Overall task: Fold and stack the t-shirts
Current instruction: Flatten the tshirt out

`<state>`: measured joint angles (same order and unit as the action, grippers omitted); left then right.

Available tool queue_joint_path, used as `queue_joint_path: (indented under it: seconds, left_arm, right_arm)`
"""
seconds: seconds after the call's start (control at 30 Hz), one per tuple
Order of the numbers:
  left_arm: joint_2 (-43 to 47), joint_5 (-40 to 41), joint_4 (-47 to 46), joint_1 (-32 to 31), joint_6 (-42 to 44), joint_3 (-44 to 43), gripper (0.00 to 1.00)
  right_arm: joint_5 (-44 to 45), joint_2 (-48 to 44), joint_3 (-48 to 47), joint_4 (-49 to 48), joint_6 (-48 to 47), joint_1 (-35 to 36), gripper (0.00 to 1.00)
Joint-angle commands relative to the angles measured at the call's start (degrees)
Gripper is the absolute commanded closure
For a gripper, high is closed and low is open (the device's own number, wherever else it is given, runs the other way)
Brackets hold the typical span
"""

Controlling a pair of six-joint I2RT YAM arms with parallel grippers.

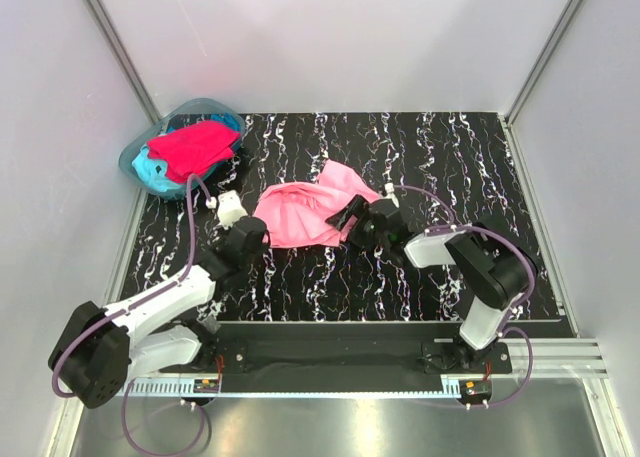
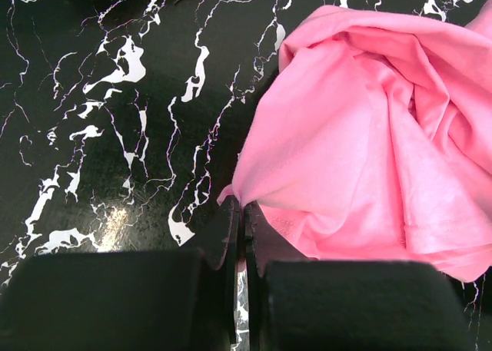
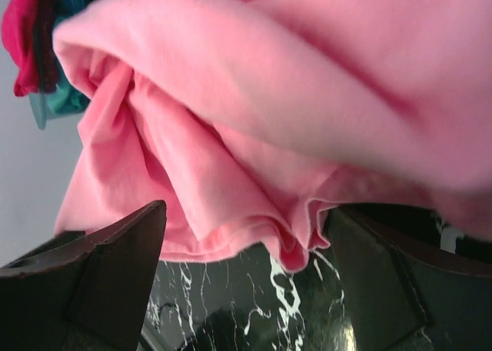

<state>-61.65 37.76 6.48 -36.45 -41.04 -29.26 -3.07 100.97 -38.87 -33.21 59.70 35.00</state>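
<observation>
I should move my right gripper to the right in its wrist view and narrow it around the folded hem's tip (image 1: 344, 238) (image 3: 290, 247), because the tip hangs off-center between my fingers.
A light pink t-shirt (image 1: 305, 212) lies crumpled on the black marbled table (image 1: 440, 167). My left gripper (image 1: 260, 233) is shut on this shirt's left edge; in the left wrist view the cloth (image 2: 369, 136) bunches out from the closed fingertips (image 2: 231, 213). At the shirt's right side my right gripper (image 1: 347, 217) is open. In the right wrist view a folded hem (image 3: 292, 236) hangs between its spread fingers (image 3: 115, 266), touching neither. A crimson red t-shirt (image 1: 195, 145) and a turquoise one (image 1: 150, 169) lie piled in the tub.
The translucent blue-green tub (image 1: 205, 107) stands at the table's back left corner, partly off the edge. White walls with metal posts close in the left, back and right sides. A rail (image 1: 330, 382) runs along the near edge by the arm bases.
</observation>
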Motion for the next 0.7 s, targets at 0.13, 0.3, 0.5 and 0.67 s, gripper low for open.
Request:
queue_joint_path:
  seconds: [0.13,0.3,0.5,0.67]
  left_arm:
    - [0.56,1.18,-1.82,-0.2,-0.62,-0.54,1.0]
    - [1.35,1.44,-1.65,-0.12,-0.1,-0.45,1.0]
    - [2.15,1.44,-1.56,-0.12,-0.27,0.07,1.0]
    - [2.32,1.18,-1.56,-0.12,-0.54,0.25,1.0]
  right_arm:
    - [8.69,-3.85,2.75,13.43,-0.11,2.0,0.16]
    - [10.98,-4.38,0.12,18.17,-1.34,2.0,0.51]
    - [11.42,-4.73,-0.68,18.45,-1.25,2.0,0.48]
    - [10.9,-3.85,-0.77,17.31,-0.47,2.0,0.46]
